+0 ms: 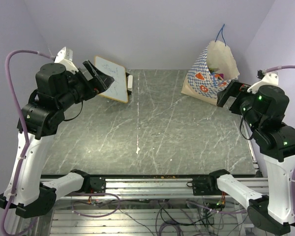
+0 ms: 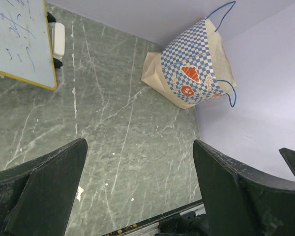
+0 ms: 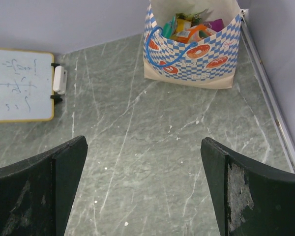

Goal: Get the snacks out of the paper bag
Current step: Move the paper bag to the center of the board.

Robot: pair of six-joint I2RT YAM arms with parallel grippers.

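I will next lower my right gripper outward around the handle loop's bend (image 3: 161, 66), which hangs past the bag's rim, because the near blue cord handle is outward and below.
The paper bag (image 1: 202, 77), blue-and-white checkered with red-orange emblems and blue cord handles, stands at the table's far right corner with its mouth open. Several snacks (image 3: 189, 28) in green, orange, yellow and magenta show inside its mouth in the right wrist view; from above only a few coloured edges of the snacks (image 1: 218, 75) show. My right gripper (image 1: 229, 93) hovers just in front of the bag, open and empty, pointing at the bag (image 3: 194, 64). My left gripper (image 1: 99, 76) is raised over the far left, open and empty, far from the bag (image 2: 191, 73).
A white board (image 1: 112, 78) with scribbles and a yellow edge lies at the far left, with a small white eraser (image 1: 130, 82) beside it. The purple wall runs close behind and to the right of the bag. A metal rail (image 1: 152, 184) edges the marble table (image 1: 152, 128) at the front.
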